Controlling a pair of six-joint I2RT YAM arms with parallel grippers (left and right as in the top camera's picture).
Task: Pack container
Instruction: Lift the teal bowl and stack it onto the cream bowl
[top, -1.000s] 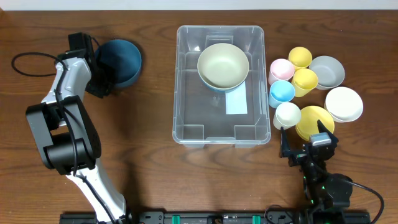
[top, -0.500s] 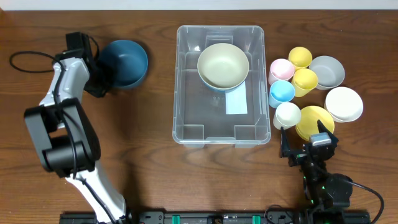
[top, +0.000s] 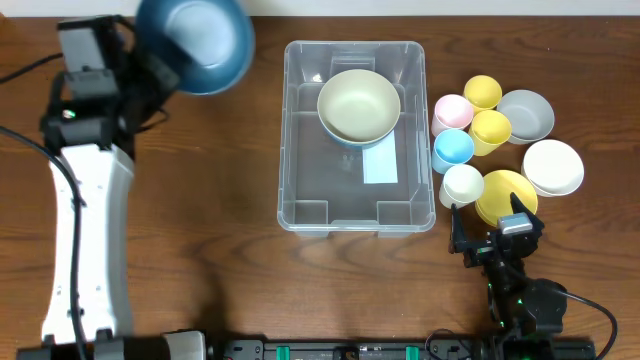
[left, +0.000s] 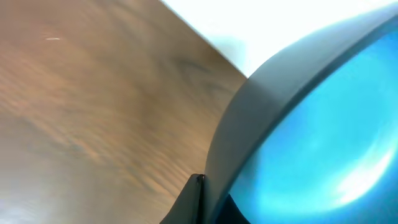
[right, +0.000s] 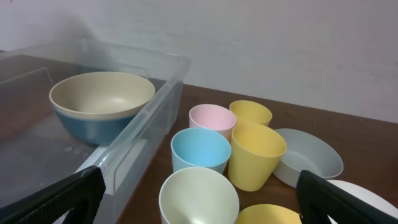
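Observation:
The robot should swing its left gripper over the empty cream bowl (top: 359, 105), go down and let go of the blue bowl (top: 197, 42) inside, as the cream one is below, to its right in the overhead view.
The clear container (top: 300, 190) sits mid-table with a cream bowl (top: 358, 104) in its far half and a white label (top: 380, 163) on its base. My left gripper (top: 150, 72) is shut on the rim of a dark blue bowl (top: 197, 42) and holds it high above the table's far left, left of the container. In the left wrist view the blue bowl (left: 323, 137) fills the right side, with my finger (left: 196, 202) on its rim. My right gripper (top: 495, 232) is open and empty near the front right, just short of a white cup (right: 199, 196).
Right of the container stand pink (top: 452, 111), yellow (top: 482, 92), yellow (top: 491, 130), blue (top: 453, 149) and white (top: 462, 184) cups, a grey bowl (top: 527, 114), a white bowl (top: 553, 166) and a yellow bowl (top: 508, 190). A black cable (top: 20, 140) lies at the far left.
My left gripper has lifted the blue bowl off the table and carried it up and toward the far edge. The right arm has not moved.

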